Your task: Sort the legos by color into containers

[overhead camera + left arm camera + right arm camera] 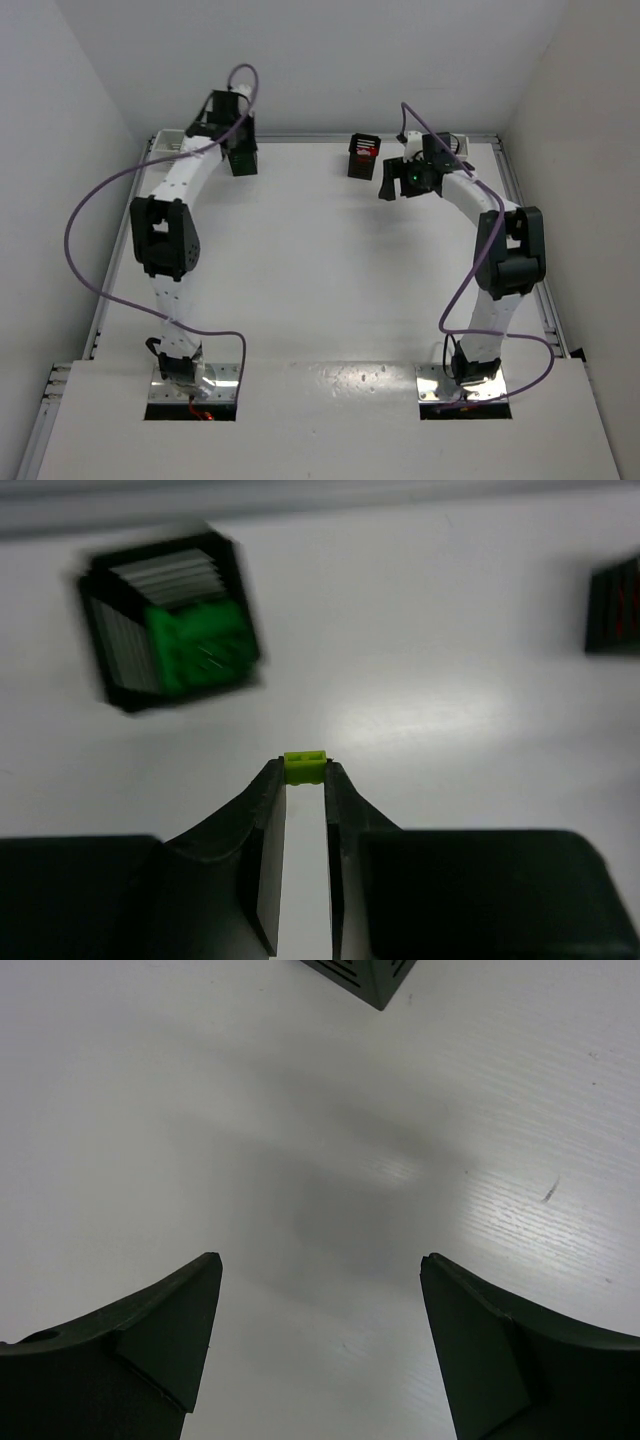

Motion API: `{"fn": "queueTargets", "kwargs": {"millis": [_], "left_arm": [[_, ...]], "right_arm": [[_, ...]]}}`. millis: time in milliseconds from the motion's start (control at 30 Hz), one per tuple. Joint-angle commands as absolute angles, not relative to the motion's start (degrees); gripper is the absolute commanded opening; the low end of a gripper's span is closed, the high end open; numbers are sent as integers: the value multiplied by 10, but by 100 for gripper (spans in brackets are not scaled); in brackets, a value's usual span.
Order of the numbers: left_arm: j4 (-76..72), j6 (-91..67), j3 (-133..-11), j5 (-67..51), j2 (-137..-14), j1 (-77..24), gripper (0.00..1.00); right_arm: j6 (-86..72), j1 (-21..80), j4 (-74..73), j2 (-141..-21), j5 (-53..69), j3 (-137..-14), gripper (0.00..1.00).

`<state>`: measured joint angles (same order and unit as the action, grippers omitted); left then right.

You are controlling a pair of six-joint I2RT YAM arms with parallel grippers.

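My left gripper swings over the white bin [167, 146] to its left in the top view next, since the nearer black bin holds darker green legos.
My left gripper [305, 780] is shut on a small yellow-green lego [305, 767] and holds it at the fingertips above the table. A black bin [170, 630] with green legos in it lies ahead and to the left of it. A second black bin [365, 155] holds red legos and also shows at the right edge of the left wrist view [615, 605]. My right gripper [320, 1280] is open and empty over bare table, just right of that bin in the top view [392, 183]. A corner of the bin [365, 980] shows at the top of the right wrist view.
A white bin [168, 144] stands at the far left corner, partly behind the left arm. Another white shape [457, 144] sits behind the right gripper. Side walls close in the table; a rail [530, 230] runs along the right edge.
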<state>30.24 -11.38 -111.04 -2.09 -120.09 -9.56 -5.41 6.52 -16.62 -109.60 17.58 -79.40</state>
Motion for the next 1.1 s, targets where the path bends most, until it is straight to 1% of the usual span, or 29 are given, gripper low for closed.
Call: {"fn": "queueTargets", "kwargs": {"millis": [0,33,133,267,500,800,867,1000,1033,1067], "left_arm": [[283,-116,-1164,8,-1175,-26,18],[277,-116,-1170,8,-1182,3,18],[265,-116,-1193,8,-1198,39,19],[258,-127,-1259,-19,-1239,100,22],[230,-100,-1325,-19,-1306,138,22],[205,-88,-1325,-9,-1349,143,22],[205,-88,-1325,-9,-1349,143,25],[205,-88,-1318,7,-1362,143,39],[205,-88,-1318,7,-1362,143,49],[205,-88,-1318,7,-1362,143,52]], "right_arm": [[-40,74,-155,-1106,198,-824,81],[-40,74,-161,-1107,198,-830,81],[-40,74,-161,-1119,198,-836,81],[-34,79,-166,-1125,198,-847,81],[-23,90,-171,-1130,179,-859,81],[0,106,-171,-1130,145,-864,81],[0,112,-171,-1130,138,-864,81],[-5,112,-171,-1136,133,-870,85],[-5,112,-171,-1136,127,-870,85],[-5,112,-171,-1136,127,-870,86]]}}
